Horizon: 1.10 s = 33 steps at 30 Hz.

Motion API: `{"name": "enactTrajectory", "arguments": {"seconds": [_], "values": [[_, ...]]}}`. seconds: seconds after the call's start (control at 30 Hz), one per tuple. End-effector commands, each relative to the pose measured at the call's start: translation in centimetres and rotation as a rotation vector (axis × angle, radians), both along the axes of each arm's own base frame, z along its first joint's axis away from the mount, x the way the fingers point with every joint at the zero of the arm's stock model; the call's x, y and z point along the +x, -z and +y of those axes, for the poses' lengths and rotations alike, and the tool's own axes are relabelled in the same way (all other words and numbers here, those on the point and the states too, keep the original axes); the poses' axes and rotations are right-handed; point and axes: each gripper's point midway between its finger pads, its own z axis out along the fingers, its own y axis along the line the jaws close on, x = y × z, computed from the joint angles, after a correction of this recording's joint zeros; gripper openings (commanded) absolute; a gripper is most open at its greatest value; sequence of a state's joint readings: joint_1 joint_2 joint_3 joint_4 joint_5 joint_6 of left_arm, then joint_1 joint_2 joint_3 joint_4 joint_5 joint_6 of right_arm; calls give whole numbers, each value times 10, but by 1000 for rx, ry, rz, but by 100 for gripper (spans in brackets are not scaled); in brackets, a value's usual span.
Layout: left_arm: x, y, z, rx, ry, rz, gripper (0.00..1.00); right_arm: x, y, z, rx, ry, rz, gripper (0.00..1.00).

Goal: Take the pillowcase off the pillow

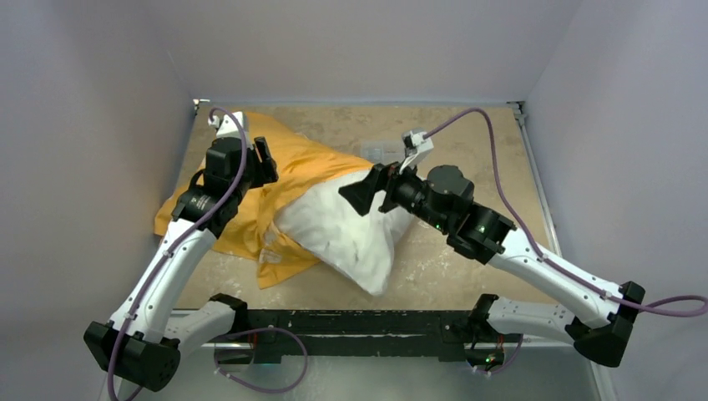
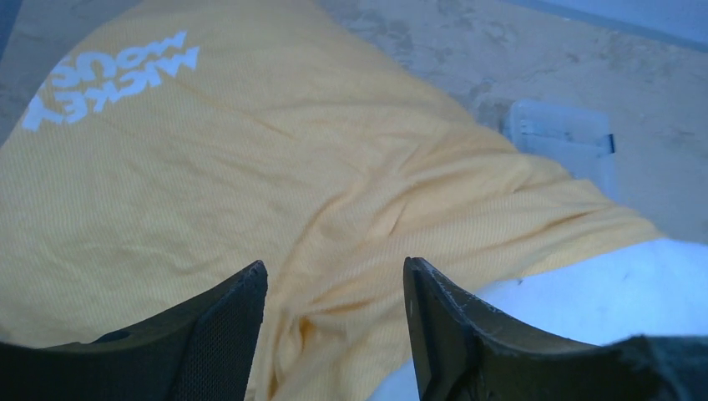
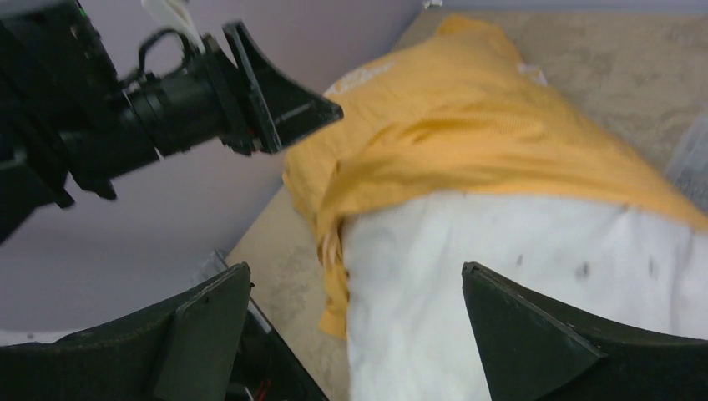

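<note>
I should next move my right gripper down to the bare pillow by the pillowcase's open edge (image 1: 375, 203) (image 3: 561, 249), which is below it. There it should close on a pleat clear of orange cloth.
The orange pillowcase (image 1: 288, 171) lies bunched at the left of the table and still covers the far end of the white pillow (image 1: 351, 230). The pillow's near half sticks out bare toward the front. My left gripper (image 1: 265, 160) is open and empty just above the pillowcase (image 2: 250, 167), with the pillow's edge (image 2: 634, 284) at its lower right. My right gripper (image 1: 361, 194) is open wide and empty above the bare pillow (image 3: 518, 251), near the pillowcase's open edge (image 3: 467, 125). The left gripper also shows in the right wrist view (image 3: 284, 96).
A clear plastic container (image 1: 377, 152) sits on the table behind the pillow; it also shows in the left wrist view (image 2: 561, 138). Grey walls close in the left, back and right sides. A black rail (image 1: 351, 322) runs along the table's near edge.
</note>
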<state>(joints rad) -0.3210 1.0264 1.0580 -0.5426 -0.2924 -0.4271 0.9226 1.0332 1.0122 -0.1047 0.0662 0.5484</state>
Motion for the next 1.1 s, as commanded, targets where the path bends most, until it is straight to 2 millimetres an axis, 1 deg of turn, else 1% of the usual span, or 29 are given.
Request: {"name": "enactTrajectory", "arguments": {"seconds": [0.0,0.1,0.13,0.17,0.2,0.3,0.4,0.47,0.53,0.6,0.7,0.77,0.83,0.87,0.97,1.03,1.07], "values": [[7,-30,-21,-46,115,-56,60,24,-51,-11,15,133,-69,99],[10,-16,-26,-50,137,-23,60,26,-62,-10,28,131,-87,99],[10,-11,-29,-54,147,-14,60,29,-60,-11,23,146,-83,99],[10,-7,-31,-61,158,-10,60,36,-53,-14,6,177,-64,99],[10,-6,-34,-69,173,-9,61,46,-41,-18,-17,217,-31,99],[8,-1,-41,-86,211,5,61,69,2,-24,-88,295,83,99],[8,2,-49,-97,252,16,63,84,46,-33,-135,353,183,99],[10,2,-56,-105,275,20,64,95,74,-46,-163,419,245,99],[11,3,-67,-103,303,25,64,105,97,-61,-180,488,295,99],[12,4,-81,-87,332,33,65,110,112,-66,-184,512,329,99],[16,7,-102,-48,370,41,65,107,138,-60,-201,477,369,99],[21,7,-115,-32,392,49,65,100,158,-51,-219,414,406,99],[26,7,-124,-23,409,54,65,97,171,-45,-230,367,402,98],[30,5,-127,-21,414,52,65,91,176,-39,-225,320,406,96],[36,8,-142,-13,464,67,65,73,182,-29,-201,207,401,92],[39,16,-155,-13,510,104,66,62,175,-24,-173,147,383,89],[40,17,-162,-15,535,113,66,58,172,-24,-165,133,375,86]]}}
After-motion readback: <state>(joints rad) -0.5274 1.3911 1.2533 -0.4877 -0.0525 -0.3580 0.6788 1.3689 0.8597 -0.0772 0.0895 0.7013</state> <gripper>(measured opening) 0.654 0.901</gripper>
